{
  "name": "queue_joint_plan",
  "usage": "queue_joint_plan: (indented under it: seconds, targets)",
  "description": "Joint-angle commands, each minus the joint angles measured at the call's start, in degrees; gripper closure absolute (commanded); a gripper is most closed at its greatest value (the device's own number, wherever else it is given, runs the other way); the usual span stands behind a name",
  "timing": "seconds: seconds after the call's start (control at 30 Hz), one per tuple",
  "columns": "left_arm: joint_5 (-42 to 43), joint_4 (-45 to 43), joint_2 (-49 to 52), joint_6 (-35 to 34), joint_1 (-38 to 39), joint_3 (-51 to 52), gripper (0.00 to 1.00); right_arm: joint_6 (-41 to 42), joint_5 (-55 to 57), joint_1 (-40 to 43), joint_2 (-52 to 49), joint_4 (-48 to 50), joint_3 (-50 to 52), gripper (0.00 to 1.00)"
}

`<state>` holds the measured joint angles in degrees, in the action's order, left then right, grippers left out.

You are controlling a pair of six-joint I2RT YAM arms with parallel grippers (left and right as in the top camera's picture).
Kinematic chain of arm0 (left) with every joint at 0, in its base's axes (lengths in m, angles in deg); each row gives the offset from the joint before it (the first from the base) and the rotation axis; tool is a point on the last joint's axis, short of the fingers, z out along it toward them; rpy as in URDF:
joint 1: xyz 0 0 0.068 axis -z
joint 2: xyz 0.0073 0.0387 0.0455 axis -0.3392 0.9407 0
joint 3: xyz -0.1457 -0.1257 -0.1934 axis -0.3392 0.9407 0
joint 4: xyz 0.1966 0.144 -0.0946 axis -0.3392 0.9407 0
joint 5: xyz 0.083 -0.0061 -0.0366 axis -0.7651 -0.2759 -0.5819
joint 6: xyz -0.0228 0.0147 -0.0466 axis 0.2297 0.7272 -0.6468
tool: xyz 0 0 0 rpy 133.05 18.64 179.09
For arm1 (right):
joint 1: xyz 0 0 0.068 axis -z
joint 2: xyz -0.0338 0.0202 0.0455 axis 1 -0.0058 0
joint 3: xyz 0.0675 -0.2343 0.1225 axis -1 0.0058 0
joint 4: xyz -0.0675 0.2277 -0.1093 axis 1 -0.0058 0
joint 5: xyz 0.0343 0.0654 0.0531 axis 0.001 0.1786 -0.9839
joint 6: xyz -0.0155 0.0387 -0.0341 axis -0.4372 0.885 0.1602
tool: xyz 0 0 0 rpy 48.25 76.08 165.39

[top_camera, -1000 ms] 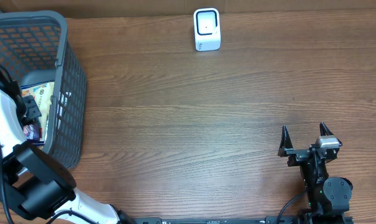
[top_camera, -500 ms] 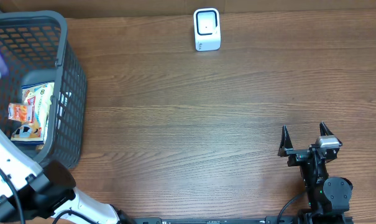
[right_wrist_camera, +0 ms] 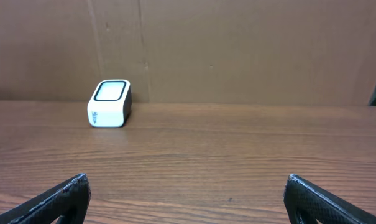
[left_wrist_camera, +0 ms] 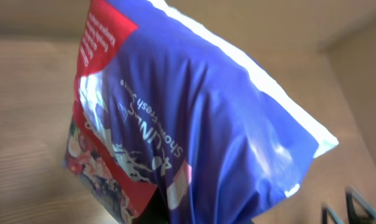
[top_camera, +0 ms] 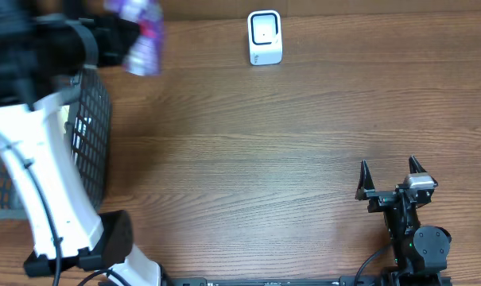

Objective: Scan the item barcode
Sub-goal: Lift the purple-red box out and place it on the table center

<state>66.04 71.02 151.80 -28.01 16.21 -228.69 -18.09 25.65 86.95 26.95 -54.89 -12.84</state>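
Next, my left gripper lowers back and across to release the bag (top_camera: 142, 36). Clear tabletop before the scanner lies below it, to the right in the overhead view.
A purple and red pack of liners (top_camera: 142, 36) hangs in the air at the back left, beside the basket's far corner. My left gripper (top_camera: 113, 38) is shut on it, blurred by motion. In the left wrist view the pack (left_wrist_camera: 194, 118) fills the frame and hides the fingers. The white barcode scanner (top_camera: 265, 37) stands at the back of the table, to the right of the pack; the right wrist view shows the scanner (right_wrist_camera: 110, 103) far ahead on the left. My right gripper (top_camera: 391, 176) rests open at the front right with nothing between its fingers.
A grey mesh basket (top_camera: 93, 135) stands at the left edge, mostly covered by my left arm (top_camera: 41, 175). A brown cardboard wall (right_wrist_camera: 237, 50) runs along the back of the table.
My left arm has lifted the pack out of the basket and swung it up and to the right, toward the scanner. The right arm has not moved.
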Motion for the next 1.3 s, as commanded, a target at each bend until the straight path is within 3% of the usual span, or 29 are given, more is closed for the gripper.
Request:
queue_joint_plan:
  seconds: [0.0, 0.13, 0.37, 0.4, 0.43, 0.47, 0.53, 0.63, 0.77, 0.93, 1.0, 1.1, 1.27]
  targets:
    - [-9.9, 4.6, 5.1, -0.9, 11.1, 5.4, 0.96, 0.0, 0.6, 0.2, 0.5, 0.3, 0.6, 0.0]
    - [-17.1, 5.6, 11.4, -5.0, 20.5, 13.3, 0.96, 0.0, 0.6, 0.2, 0.5, 0.3, 0.6, 0.0]
    - [-25.0, 2.8, 21.5, -12.5, 28.4, 19.8, 0.96, 0.0, 0.6, 0.2, 0.5, 0.3, 0.6, 0.0]
    - [-24.9, 2.5, 22.8, -12.5, 29.1, 19.8, 0.92, 0.0, 0.6, 0.2, 0.5, 0.3, 0.6, 0.0]
    - [-24.9, 2.4, 23.9, -12.7, 29.6, 19.8, 0.76, 0.0, 0.6, 0.2, 0.5, 0.3, 0.6, 0.0]
    - [-24.7, 2.3, 24.6, -13.1, 30.0, 19.8, 0.69, 0.0, 0.6, 0.2, 0.5, 0.3, 0.6, 0.0]
    - [-23.9, 1.9, 25.7, -13.5, 30.5, 19.8, 0.62, 0.0, 0.6, 0.2, 0.5, 0.3, 0.6, 0.0]
    - [-22.1, 1.9, 25.7, -13.4, 30.6, 19.0, 0.44, 0.0, 0.5, 0.2, 0.5, 0.3, 0.6, 0.0]
    - [-21.2, 5.4, 25.6, -13.2, 29.4, 12.1, 0.44, 0.0, 0.6, 0.2, 0.5, 0.3, 0.6, 0.0]
    - [-18.9, 7.2, 24.0, -13.0, 26.1, -0.8, 0.58, 0.0, 0.6, 0.2, 0.5, 0.3, 0.6, 0.0]
    - [-18.1, 7.2, 22.5, -13.1, 24.6, -4.6, 0.59, 0.0, 0.6, 0.2, 0.5, 0.3, 0.6, 0.0]
    - [-18.2, 7.2, 18.9, -13.0, 22.2, -7.3, 0.56, 0.0, 0.6, 0.2, 0.5, 0.3, 0.6, 0.0]
    - [-18.3, 7.2, 11.3, -12.2, 17.8, -7.3, 0.41, 0.0, 0.6, 0.2, 0.5, 0.3, 0.6, 0.0]
